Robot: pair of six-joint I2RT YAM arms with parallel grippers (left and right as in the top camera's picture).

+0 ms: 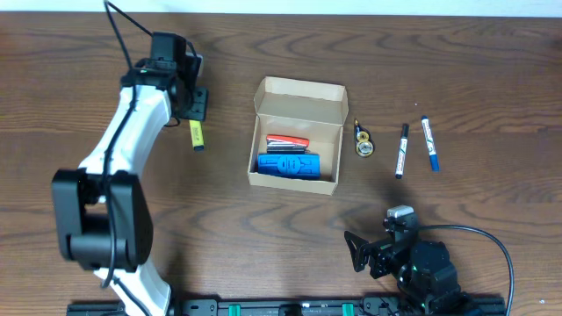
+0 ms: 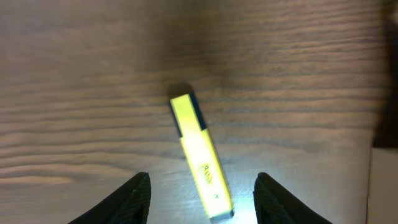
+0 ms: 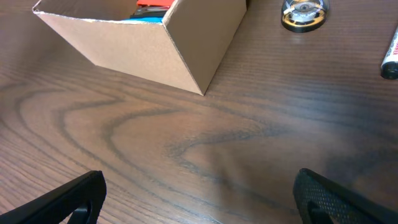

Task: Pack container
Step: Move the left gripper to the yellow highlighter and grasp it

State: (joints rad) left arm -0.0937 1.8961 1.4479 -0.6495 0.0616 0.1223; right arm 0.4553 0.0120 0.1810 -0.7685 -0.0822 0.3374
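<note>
My left gripper will next go down to the body of the yellow highlighter [image 1: 198, 134], just short of the dark-edged far end.
The tan cardboard container [image 1: 297, 145] stands open at the table's middle, lid flap up, with a blue object [image 1: 288, 165] and a red item [image 1: 288, 140] inside; its corner shows in the right wrist view [image 3: 180, 50]. A yellow highlighter [image 1: 198, 134] lies left of it. My left gripper [image 1: 195, 104] is open just above the highlighter [image 2: 199, 152], whose near end lies between the fingers [image 2: 202, 199]. My right gripper [image 1: 358, 252] is open and empty near the front edge [image 3: 199, 199].
Right of the container lie a small gold round object [image 1: 362, 140], a black marker [image 1: 401, 149] and a blue marker [image 1: 429, 142]. The gold object [image 3: 303, 14] and a marker end [image 3: 390, 59] show in the right wrist view.
</note>
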